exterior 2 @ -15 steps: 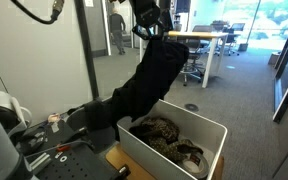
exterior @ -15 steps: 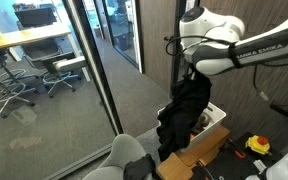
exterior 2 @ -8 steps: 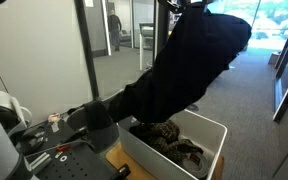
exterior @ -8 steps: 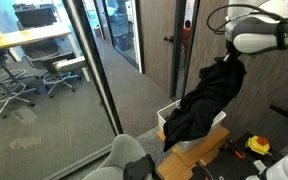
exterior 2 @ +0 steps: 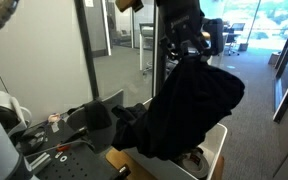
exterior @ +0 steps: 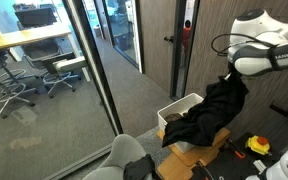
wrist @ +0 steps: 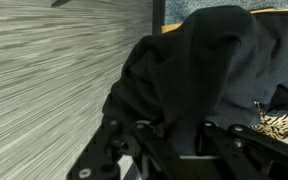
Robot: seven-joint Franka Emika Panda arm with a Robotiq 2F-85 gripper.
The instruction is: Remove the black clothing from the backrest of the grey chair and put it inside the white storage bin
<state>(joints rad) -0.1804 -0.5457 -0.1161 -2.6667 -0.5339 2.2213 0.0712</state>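
My gripper should next carry the black clothing down and outward over the open part of the white storage bin, because the top of the clothing still hangs high.
My gripper is shut on the top of the black clothing and holds it up. The cloth hangs down over the white storage bin, and its lower end drapes across the bin's top. In an exterior view the gripper is above the bunched cloth, which hides most of the bin. In the wrist view the fingers clamp the dark cloth; the gripper is tight on it. The grey chair stands at the bottom with a black item over its backrest.
The bin sits on a wooden stand. A leopard-print item lies inside the bin. A glass wall and a wooden door stand behind. A yellow emergency-stop button lies on the black table. Clutter covers a table beside the bin.
The gripper has swung across and come lower with the clothing. The cloth's trailing end has left the chair side and now bunches over the bin.
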